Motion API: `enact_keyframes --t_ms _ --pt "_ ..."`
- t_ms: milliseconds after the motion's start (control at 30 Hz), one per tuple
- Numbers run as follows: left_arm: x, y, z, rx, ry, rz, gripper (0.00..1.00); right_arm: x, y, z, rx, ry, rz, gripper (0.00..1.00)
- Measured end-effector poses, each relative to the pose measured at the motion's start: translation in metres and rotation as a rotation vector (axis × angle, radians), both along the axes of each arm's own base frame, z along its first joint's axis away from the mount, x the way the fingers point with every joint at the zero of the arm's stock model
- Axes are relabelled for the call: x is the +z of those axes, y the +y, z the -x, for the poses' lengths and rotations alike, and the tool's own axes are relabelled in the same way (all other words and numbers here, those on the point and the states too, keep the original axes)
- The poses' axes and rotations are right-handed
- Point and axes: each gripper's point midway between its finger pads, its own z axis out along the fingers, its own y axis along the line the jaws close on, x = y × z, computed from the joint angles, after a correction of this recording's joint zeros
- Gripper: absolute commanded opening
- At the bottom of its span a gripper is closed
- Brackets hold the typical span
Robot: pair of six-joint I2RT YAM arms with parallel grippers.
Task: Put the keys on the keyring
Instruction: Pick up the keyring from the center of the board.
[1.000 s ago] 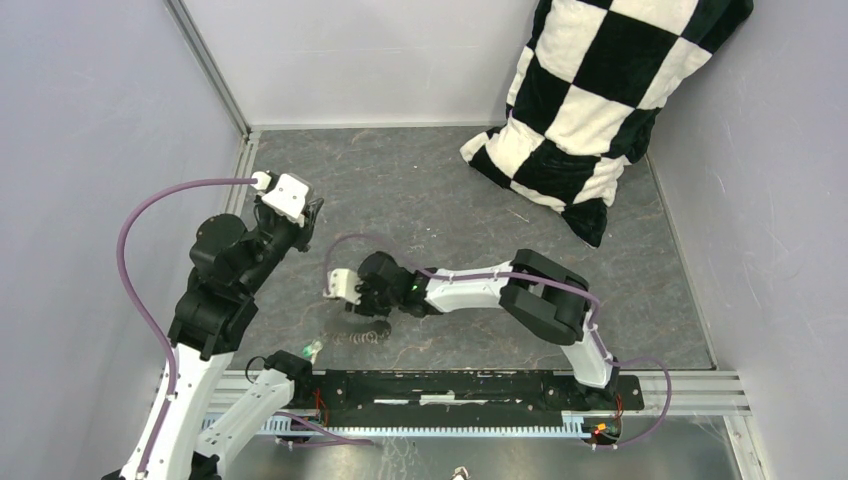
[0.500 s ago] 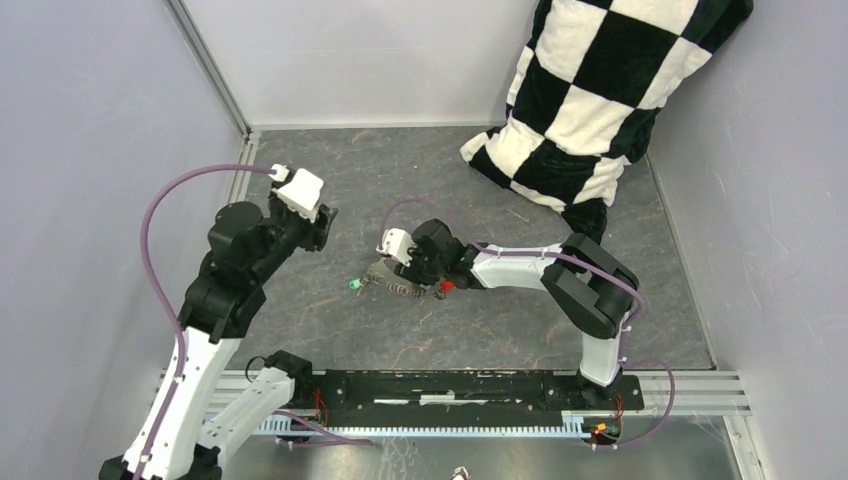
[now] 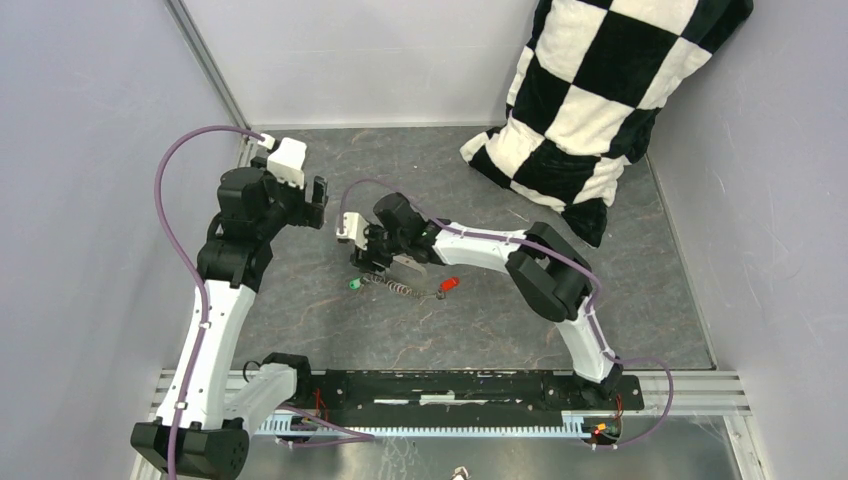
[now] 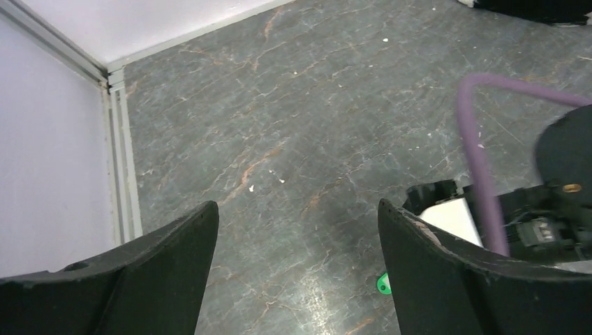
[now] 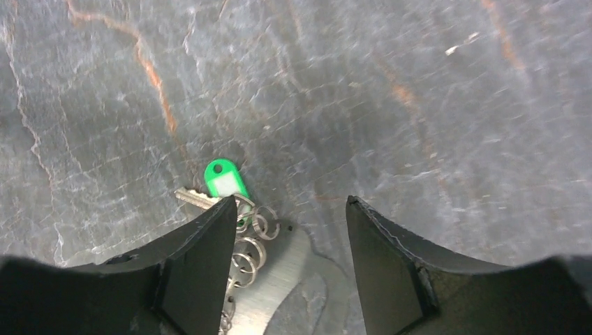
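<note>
My right gripper's open fingers are already on either side of the rounded end of the keyring below. Next I will lower them around it and close them.
The keyring (image 3: 408,268) lies flat on the dark stone-patterned floor mid-table, a grey metal piece (image 5: 279,279) with a chain of small rings (image 5: 253,241). The green key (image 3: 353,284) sits at its left end and the red key (image 3: 449,284) at its right. My right gripper (image 3: 368,258) hovers over the left part of the keyring. In its wrist view the right gripper (image 5: 290,202) is open, with the green key (image 5: 225,180) just past its left finger. My left gripper (image 3: 318,203) hangs open further back and left, empty, and the green key (image 4: 382,283) peeks out beside its right finger (image 4: 447,272).
A black-and-white checkered pillow (image 3: 600,100) leans in the back right corner. Grey walls enclose the floor, with a metal rail (image 4: 120,160) along the left edge. The right arm's purple cable (image 4: 478,160) and wrist (image 4: 558,202) cross the left wrist view.
The right gripper brought the keyring and keys from the near edge to mid-table, then opened and shifted left. The left arm swung back and right, its jaws opening wide.
</note>
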Motion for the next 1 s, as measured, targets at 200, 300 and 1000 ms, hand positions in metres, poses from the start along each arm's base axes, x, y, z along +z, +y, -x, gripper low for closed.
enact_keyframes --t_ms 200,300,1000 --pt "0.002 -0.006 0.0 -0.034 -0.004 0.021 0.89 -0.039 -0.006 0.011 0.035 0.068 0.08 0.57" --pt "0.002 -0.009 0.001 -0.052 -0.005 0.028 0.87 -0.051 -0.009 0.013 0.041 0.079 0.109 0.55" --pt "-0.003 -0.024 0.015 -0.135 0.035 0.066 0.7 -0.052 0.002 0.002 0.038 0.057 0.106 0.38"
